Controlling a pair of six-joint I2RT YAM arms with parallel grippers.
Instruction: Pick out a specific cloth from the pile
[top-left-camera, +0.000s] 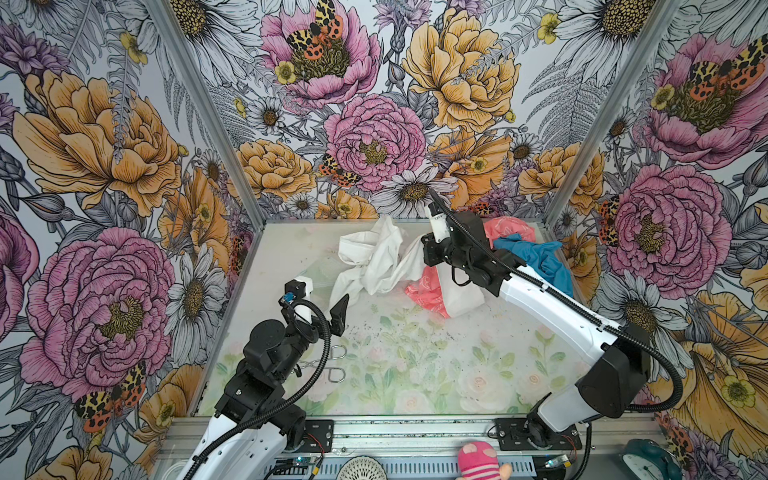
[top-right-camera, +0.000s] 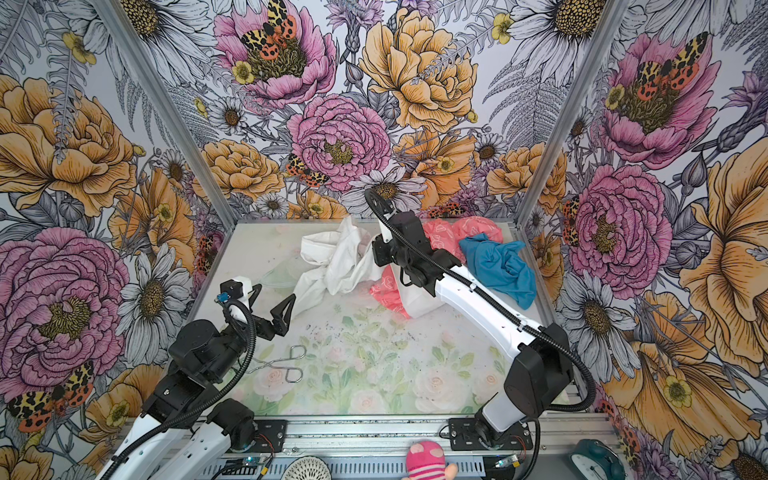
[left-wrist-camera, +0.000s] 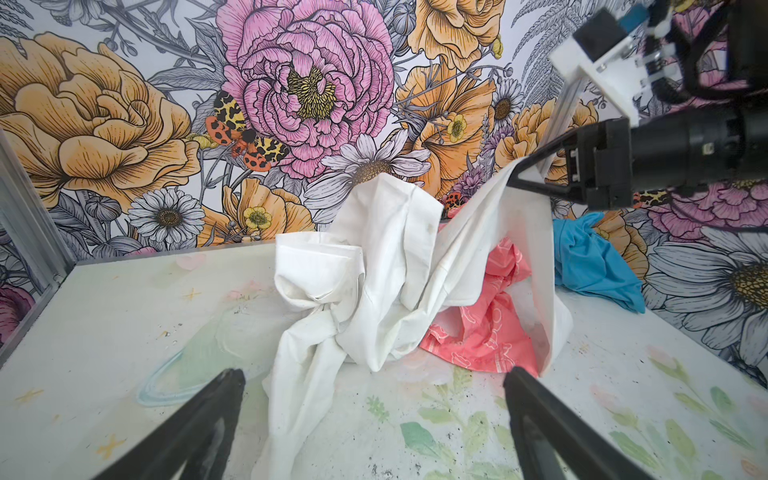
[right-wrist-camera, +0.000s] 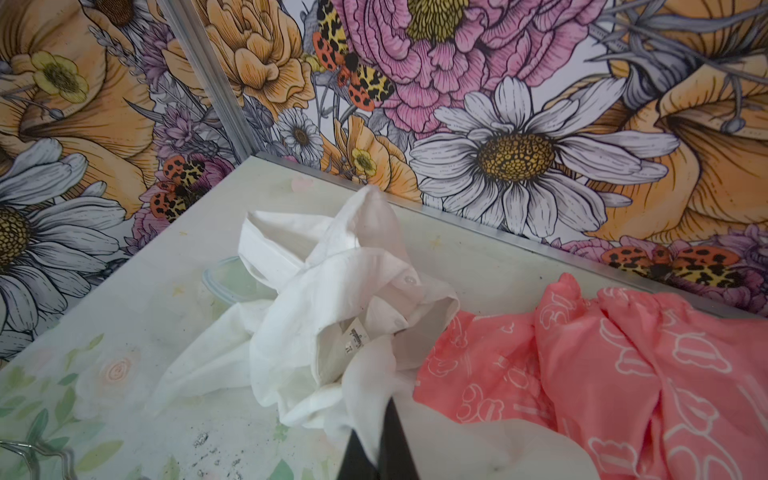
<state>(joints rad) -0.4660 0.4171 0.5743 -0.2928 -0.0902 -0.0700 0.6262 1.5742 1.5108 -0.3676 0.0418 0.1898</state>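
My right gripper rises next and carries the raised edge over the crumpled white heap to release it, because the white cloth drapes over the coral-pink cloth (top-left-camera: 428, 293).
The white cloth (top-left-camera: 374, 257) (top-right-camera: 336, 257) lies crumpled at the back middle of the table, with one edge lifted and pulled taut. My right gripper (right-wrist-camera: 384, 415) (left-wrist-camera: 515, 170) is shut on that raised edge, above the pile. What is left of the pile is the coral-pink printed cloth (top-left-camera: 428, 293) (right-wrist-camera: 602, 365), partly under the white one, and the blue cloth (top-left-camera: 540, 257) (left-wrist-camera: 594, 262) at the back right. On the near left side of the white cloth my left gripper (left-wrist-camera: 374, 382) (top-right-camera: 270, 297) hovers open with nothing in it.
Metal wire tongs (top-left-camera: 332, 365) (top-right-camera: 282, 363) lie on the table beside the left arm. A clear plastic lid (right-wrist-camera: 232, 278) rests left of the white cloth. Flowered walls (top-left-camera: 124, 166) close in the back and both sides.
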